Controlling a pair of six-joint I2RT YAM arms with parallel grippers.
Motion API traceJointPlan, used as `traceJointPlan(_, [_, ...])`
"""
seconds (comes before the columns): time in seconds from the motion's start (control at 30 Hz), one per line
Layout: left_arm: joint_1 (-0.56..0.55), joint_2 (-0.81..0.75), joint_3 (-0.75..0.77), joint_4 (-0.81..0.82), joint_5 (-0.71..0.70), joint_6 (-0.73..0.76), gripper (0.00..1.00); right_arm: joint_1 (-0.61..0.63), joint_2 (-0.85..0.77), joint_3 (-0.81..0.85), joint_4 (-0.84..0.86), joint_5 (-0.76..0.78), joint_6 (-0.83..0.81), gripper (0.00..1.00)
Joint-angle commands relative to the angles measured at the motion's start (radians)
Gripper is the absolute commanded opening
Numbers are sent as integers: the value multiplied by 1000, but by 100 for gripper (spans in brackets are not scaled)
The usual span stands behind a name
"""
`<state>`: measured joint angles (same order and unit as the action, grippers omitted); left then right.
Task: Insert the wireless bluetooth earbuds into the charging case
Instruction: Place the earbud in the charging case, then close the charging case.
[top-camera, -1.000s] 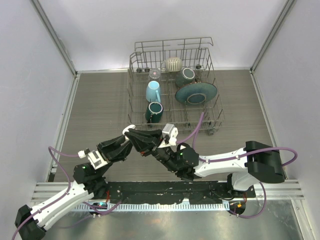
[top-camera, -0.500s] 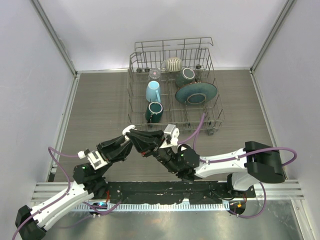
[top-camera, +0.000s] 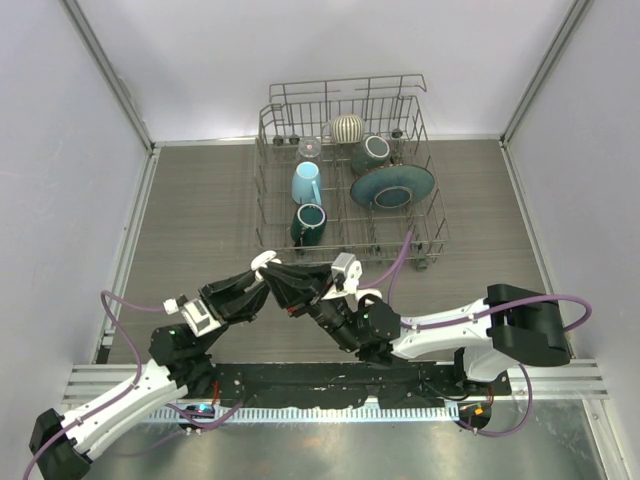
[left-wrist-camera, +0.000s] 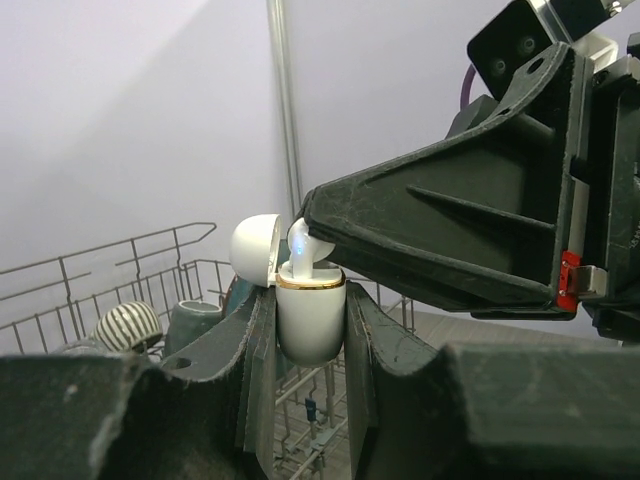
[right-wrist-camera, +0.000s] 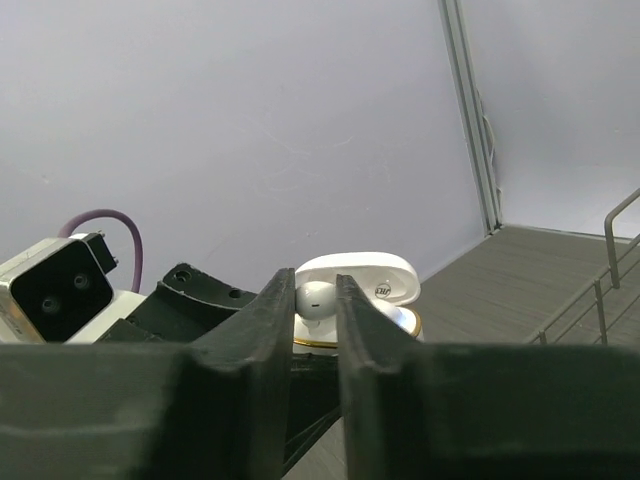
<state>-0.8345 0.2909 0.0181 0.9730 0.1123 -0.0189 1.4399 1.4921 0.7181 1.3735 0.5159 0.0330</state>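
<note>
The clear spot on the bare tabletop before the dish rack lies below my left gripper, so the gripper will next tilt its fingers down, lower the charging case onto that spot and release it.
The white charging case (left-wrist-camera: 310, 320) with a gold rim stands upright between the fingers of my left gripper (left-wrist-camera: 310, 300), which is shut on it, lid (left-wrist-camera: 255, 245) swung open to the left. One glossy white earbud (right-wrist-camera: 316, 298) is pinched in my right gripper (right-wrist-camera: 316, 290), which is shut on it. The earbud (left-wrist-camera: 300, 245) sits at the case's open mouth, stem down into it. In the top view both grippers meet above the table, left gripper (top-camera: 265, 270) against right gripper (top-camera: 287, 285). No other earbud shows.
A wire dish rack (top-camera: 345, 95) stands at the back of the table, just beyond the grippers. It holds a light blue mug (top-camera: 306, 183), a dark green plate (top-camera: 392, 186), dark mugs and a striped cup (top-camera: 348, 127). Grey walls close in both sides.
Both grippers, still joined at the case, have drifted slightly to the right. Both grips are unchanged.
</note>
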Motion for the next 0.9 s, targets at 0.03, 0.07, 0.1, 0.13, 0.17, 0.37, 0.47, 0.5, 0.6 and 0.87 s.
traceJointPlan(0.03, [5,-9,17,144,-19,14,0,4,-30,-32,295,95,-27,36])
traceJointPlan(0.07, [3,-9,17,144,-17,14,0,2,-35,-32,294,98,-28,41])
traceJointPlan(0.1, [3,-9,17,141,-16,14,0,2,-42,-32,294,101,-28,51])
traceJointPlan(0.13, [5,-6,17,139,-11,14,0,2,-46,-32,294,102,-28,54])
traceJointPlan(0.17, [3,-4,17,136,-10,14,0,2,-53,-32,294,102,-28,59])
traceJointPlan(0.37, [3,-2,19,109,3,14,0,2,-118,-45,294,69,-27,71])
traceJointPlan(0.47, [3,-13,22,64,0,14,0,2,-168,-65,292,23,-27,74])
traceJointPlan(0.5, [3,-22,26,25,0,14,0,2,-184,-69,292,13,-22,75])
traceJointPlan(0.6, [5,-44,45,-69,-5,14,0,4,-249,-92,266,-8,2,75])
traceJointPlan(0.87, [3,-91,105,-344,72,86,0,-18,-411,172,-651,396,65,85])
